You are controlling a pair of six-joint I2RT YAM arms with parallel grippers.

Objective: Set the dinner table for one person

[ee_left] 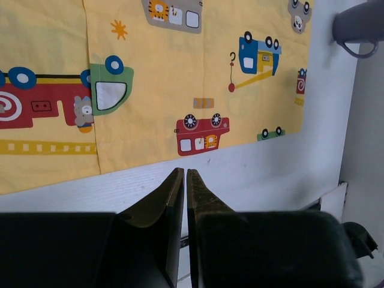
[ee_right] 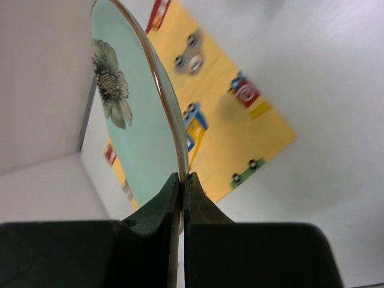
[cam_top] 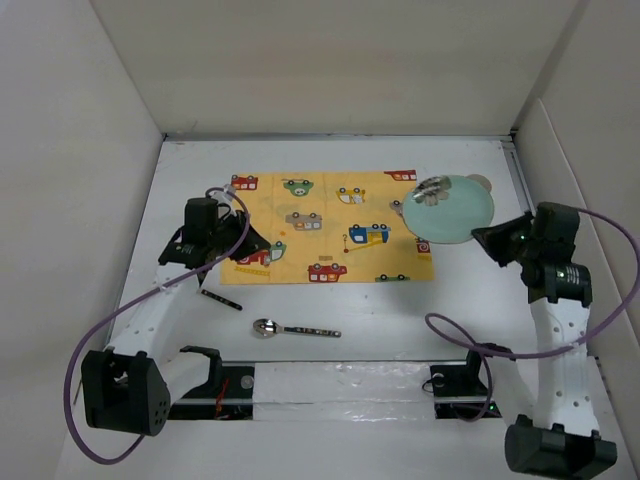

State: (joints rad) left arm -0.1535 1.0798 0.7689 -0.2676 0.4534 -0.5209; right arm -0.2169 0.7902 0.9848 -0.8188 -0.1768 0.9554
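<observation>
My right gripper moves to the left in the top view next, lowers the plate [ee_right: 135,126] onto the placemat's middle and releases it, since that spot is bare.
A yellow placemat with cartoon cars [cam_top: 325,227] lies on the white dinner table [cam_top: 400,315]. My right gripper [cam_top: 487,237] is shut on the rim of a pale green plate with a flower print [cam_top: 450,207] and holds it tilted above the placemat's right end. The right wrist view shows the plate [ee_right: 135,126] edge-on between my fingers [ee_right: 183,179]. My left gripper [cam_top: 262,248] is shut and empty over the placemat's lower left edge; its tips [ee_left: 185,174] hover by the mat's near edge [ee_left: 180,84]. A spoon [cam_top: 292,329] lies on the table in front of the placemat.
A thin dark-handled fork, its head hidden under the left arm, lies left of the spoon. White walls enclose the table on the left, back and right. Purple cables loop beside both arms.
</observation>
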